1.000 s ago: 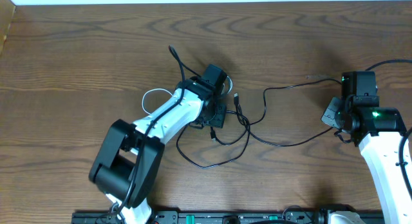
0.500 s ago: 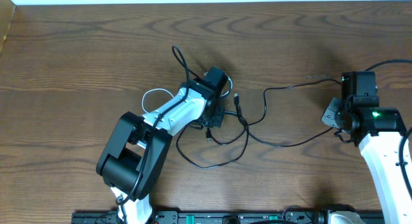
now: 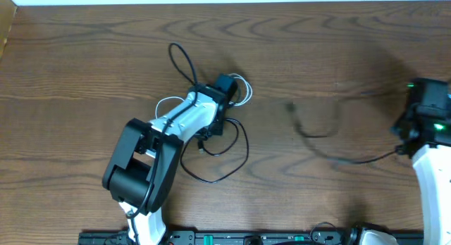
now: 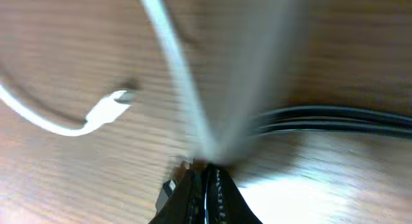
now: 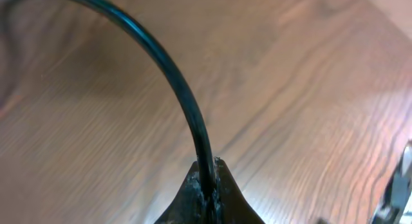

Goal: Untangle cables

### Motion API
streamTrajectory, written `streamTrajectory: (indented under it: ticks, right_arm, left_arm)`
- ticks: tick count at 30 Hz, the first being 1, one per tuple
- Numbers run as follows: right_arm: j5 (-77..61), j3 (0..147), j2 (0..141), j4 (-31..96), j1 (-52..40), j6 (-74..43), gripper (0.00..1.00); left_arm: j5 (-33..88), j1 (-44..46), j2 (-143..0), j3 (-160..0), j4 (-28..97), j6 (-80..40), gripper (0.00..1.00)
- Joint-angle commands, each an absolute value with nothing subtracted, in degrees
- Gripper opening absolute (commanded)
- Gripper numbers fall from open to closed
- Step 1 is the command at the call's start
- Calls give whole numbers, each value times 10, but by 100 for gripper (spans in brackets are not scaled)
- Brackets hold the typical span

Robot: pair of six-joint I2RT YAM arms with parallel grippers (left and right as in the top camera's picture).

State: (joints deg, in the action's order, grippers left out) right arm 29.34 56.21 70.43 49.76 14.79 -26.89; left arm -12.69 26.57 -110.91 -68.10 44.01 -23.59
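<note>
I will next move my right gripper over bare wood to the right in the overhead view and let go of the black cable (image 3: 366, 160), because it trails clear of the other cords.
My left gripper (image 3: 224, 90) is shut on the white cable (image 3: 246, 89), which loops out on both sides of it. In the left wrist view the white cable (image 4: 168, 56) rises blurred from the shut gripper (image 4: 207, 169), and its white plug (image 4: 116, 99) lies on the wood to the left. A black cord (image 3: 246, 148) lies in a loose loop just below the left arm. At the far right, my right gripper (image 3: 405, 143) is shut on the black cable (image 3: 366, 160), which trails left, blurred, to a free end. The right wrist view shows that black cable (image 5: 187, 95) pinched in the gripper (image 5: 209, 169).
The left arm's own thicker black wire (image 3: 180, 58) arches up behind its wrist. Two black cords (image 4: 335, 118) run along the wood right of the left gripper. A wooden edge (image 3: 7, 27) stands at the far left corner. A black rail (image 3: 246, 238) lines the table's front.
My left gripper has shut on the white cable and shifted slightly left. The right gripper has moved right with the black cable, drawing it out of the tangle and away from the left arm.
</note>
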Motion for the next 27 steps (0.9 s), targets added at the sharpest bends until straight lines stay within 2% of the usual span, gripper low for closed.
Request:
streamTrajectory:
  ticks: [1, 4, 9, 17, 22, 27]
  right_arm:
    - [235, 564, 702, 483, 202, -263, 1]
    - [137, 564, 702, 451, 215, -217, 1]
    - [127, 565, 702, 396, 211, -197, 1]
    - [260, 589, 698, 298, 214, -197, 1]
    - [393, 623, 698, 291, 232, -236, 1]
    - [425, 630, 699, 297, 279, -273, 1]
  left_arm:
    - [-134, 254, -1119, -675, 448, -288, 8]
    - [-78, 255, -1119, -675, 442, -281, 7]
    - [28, 264, -1119, -675, 420, -227, 7]
    - [30, 277, -1119, -675, 420, -227, 7]
    - [30, 281, -1119, -675, 420, -227, 7]
    - [30, 281, -1119, -675, 420, -227, 7]
